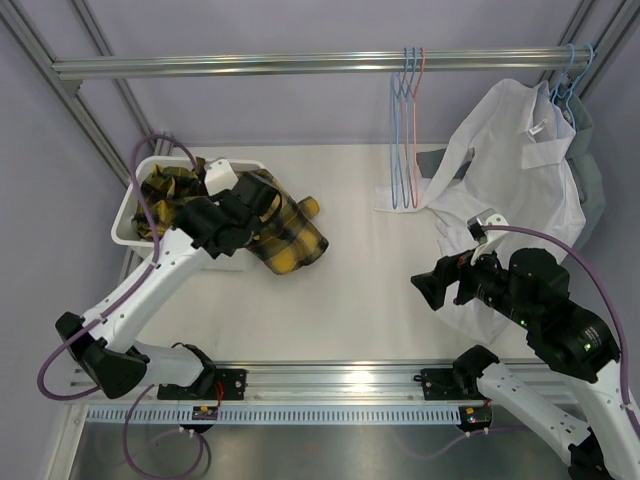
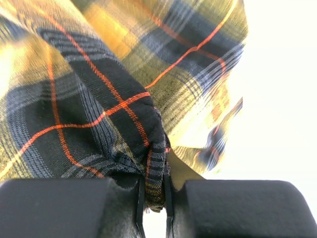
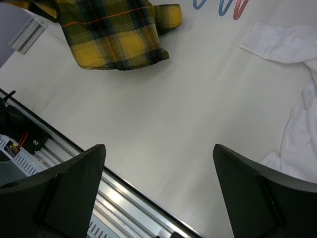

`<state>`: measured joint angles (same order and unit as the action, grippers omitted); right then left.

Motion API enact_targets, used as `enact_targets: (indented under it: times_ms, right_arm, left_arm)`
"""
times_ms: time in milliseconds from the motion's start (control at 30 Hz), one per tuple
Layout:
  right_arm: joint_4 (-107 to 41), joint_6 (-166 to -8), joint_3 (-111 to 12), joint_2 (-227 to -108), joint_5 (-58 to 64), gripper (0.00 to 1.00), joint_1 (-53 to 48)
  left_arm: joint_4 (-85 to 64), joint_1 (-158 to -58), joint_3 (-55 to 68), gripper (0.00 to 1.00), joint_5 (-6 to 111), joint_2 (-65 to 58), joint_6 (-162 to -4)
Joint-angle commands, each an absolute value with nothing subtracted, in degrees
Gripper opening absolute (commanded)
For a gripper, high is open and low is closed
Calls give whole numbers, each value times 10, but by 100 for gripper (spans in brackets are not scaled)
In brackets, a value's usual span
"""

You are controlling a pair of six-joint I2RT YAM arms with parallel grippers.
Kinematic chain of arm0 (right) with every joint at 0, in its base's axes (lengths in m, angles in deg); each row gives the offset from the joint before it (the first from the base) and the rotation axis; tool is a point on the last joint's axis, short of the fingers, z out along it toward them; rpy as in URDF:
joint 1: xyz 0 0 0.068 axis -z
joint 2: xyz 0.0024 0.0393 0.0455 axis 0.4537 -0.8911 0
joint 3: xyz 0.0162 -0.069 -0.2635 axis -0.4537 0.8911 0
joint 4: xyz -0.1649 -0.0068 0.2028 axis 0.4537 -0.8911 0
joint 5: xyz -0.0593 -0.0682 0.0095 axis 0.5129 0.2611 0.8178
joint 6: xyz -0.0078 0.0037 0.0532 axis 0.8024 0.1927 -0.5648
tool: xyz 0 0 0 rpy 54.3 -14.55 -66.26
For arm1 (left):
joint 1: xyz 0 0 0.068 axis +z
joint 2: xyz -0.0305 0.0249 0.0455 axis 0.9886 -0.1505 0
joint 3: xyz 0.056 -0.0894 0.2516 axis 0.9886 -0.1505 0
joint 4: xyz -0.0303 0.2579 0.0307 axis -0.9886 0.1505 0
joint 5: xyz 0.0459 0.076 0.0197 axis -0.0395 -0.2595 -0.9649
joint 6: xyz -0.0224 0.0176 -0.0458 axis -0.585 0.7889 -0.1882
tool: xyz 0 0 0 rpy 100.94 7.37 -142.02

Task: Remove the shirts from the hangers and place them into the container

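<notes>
I will next pull the dark fold of the plaid shirt with my left gripper to the left in the top view, over the white container [image 1: 128, 222], and let it go, because the plaid shirt still hangs outside.
A yellow-and-black plaid shirt [image 1: 285, 230] spills out of the white container [image 1: 128, 222] at the left onto the table. My left gripper [image 1: 255, 208] sits on this shirt, and in the left wrist view it [image 2: 154, 198] is shut on a dark fold of the plaid cloth [image 2: 99, 114]. A white shirt [image 1: 520, 165] hangs at the right from a light blue hanger [image 1: 566, 88], its lower part lying on the table. My right gripper [image 1: 425, 290] hovers open and empty over bare table in front of the white shirt [image 3: 297, 129]. The plaid shirt [image 3: 116, 34] shows at the right wrist view's upper left.
Empty blue and pink hangers [image 1: 408, 120] hang from the metal rail [image 1: 250, 66] across the back, their lower ends showing in the right wrist view [image 3: 220, 6]. An aluminium mounting rail [image 1: 330, 375] runs along the near table edge. Frame posts stand at both sides.
</notes>
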<state>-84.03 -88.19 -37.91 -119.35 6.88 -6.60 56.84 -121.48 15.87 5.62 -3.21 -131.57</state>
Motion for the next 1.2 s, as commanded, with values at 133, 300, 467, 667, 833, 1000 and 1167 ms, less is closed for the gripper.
enact_targets:
  times_ms: [133,300,467,667,833,1000,1167]
  right_arm:
    - [-820,-896,-397,-1200,54,100,-64]
    - [-813,-911,-400,-1204,56,99,-64]
    - [-806,-929,-405,-1211,58,99,-65]
    - [-800,-946,-407,-1225,66,99,-65]
    - [-794,-958,-407,-1239,70,99,-65]
    - [-784,-964,-401,-1247,72,99,-65]
    - [-777,-962,-401,-1253,70,99,-65]
  left_arm:
    - [556,-1093,230,3,108,-1,-1163]
    - [496,-958,239,4,196,-45,-1084]
    - [452,-872,252,5,274,-131,-1034]
    - [422,-796,256,4,319,-266,-1009]
    - [421,-770,251,6,330,-347,-992]
    - [423,-768,229,15,326,-386,-975]
    - [421,-766,202,28,304,-360,-968]
